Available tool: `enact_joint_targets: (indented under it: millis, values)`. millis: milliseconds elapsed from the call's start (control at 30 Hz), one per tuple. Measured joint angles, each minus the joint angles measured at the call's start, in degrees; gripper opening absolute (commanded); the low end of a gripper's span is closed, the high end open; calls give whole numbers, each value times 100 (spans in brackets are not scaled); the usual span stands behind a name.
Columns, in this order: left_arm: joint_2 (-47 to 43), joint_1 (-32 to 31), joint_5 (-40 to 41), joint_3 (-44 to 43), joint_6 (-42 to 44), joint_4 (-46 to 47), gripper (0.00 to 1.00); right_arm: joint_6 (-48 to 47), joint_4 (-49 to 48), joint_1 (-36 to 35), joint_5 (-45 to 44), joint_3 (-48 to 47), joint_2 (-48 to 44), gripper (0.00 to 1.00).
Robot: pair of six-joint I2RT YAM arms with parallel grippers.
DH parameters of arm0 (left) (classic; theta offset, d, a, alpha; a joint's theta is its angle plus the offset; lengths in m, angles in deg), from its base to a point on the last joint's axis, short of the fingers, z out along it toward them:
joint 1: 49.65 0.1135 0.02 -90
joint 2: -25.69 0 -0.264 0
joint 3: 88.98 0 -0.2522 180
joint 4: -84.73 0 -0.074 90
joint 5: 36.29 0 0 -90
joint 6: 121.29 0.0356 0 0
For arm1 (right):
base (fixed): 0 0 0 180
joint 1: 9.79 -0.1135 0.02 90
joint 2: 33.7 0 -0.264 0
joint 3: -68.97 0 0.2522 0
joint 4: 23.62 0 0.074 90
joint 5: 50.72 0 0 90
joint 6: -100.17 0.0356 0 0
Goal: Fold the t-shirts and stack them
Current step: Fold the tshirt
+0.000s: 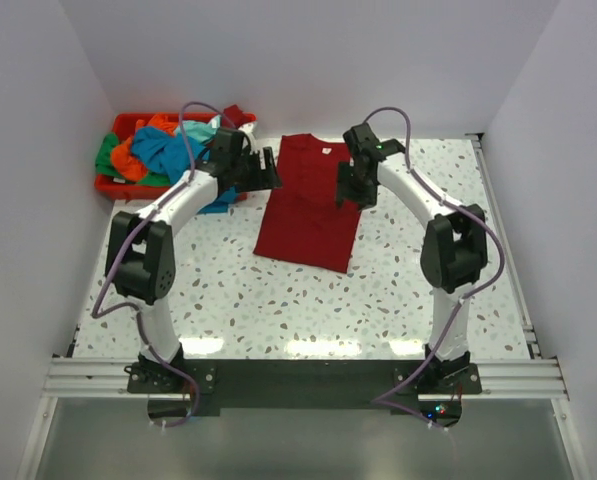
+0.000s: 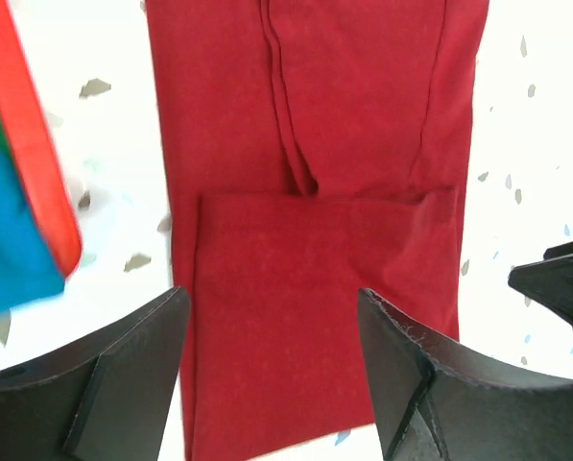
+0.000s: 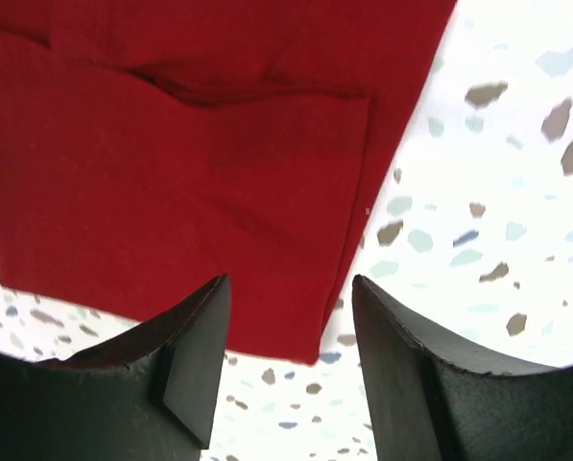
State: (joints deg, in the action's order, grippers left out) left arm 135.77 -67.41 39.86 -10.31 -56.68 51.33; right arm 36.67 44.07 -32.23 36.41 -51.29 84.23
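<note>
I should next move my right gripper back and down to the near folded corner of the shirt on its side (image 1: 345, 269) (image 3: 311, 355). The corner lies uncovered below my right gripper and closer to my base.
The dark red t-shirt (image 1: 308, 205) lies flat mid-table as a long narrow strip, sleeves folded in, collar at the far end. My left gripper (image 1: 268, 168) is open at the shirt's far left edge. In the left wrist view its jaws (image 2: 272, 327) stand wide apart above the red cloth (image 2: 315, 240), holding nothing. My right gripper (image 1: 350, 190) is open at the shirt's far right edge. In the right wrist view its jaws (image 3: 291, 298) straddle a corner of the red shirt (image 3: 171, 163), empty. Teal (image 1: 163, 148), orange (image 1: 128, 158) and green (image 1: 106, 155) shirts lie piled at the far left.
A red plastic bin (image 1: 113, 187) at the far left holds the pile; its rim (image 2: 36, 144) and teal cloth (image 2: 8, 230) show in the left wrist view. White walls close in the speckled table (image 1: 278, 300) on three sides.
</note>
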Motion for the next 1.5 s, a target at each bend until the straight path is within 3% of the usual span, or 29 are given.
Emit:
enact_joint_targets:
  millis: [167, 533, 800, 1500]
  values:
    - [-483, 0, 22, 828, 151, 107, 63, 52, -192, 2, 243, 1029, -636, 57]
    - [-673, 0, 11, 2367, 238, 170, 63, 507, -1049, -212, 935, 3344, -1246, 51]
    - [-881, 0, -52, 2557, 199, 328, 59, 614, -1421, -380, 1143, 3580, -1246, 44]
    - [-951, 0, -72, 2942, 201, 431, 56, 660, -1569, -579, 944, 3886, -1241, 38]
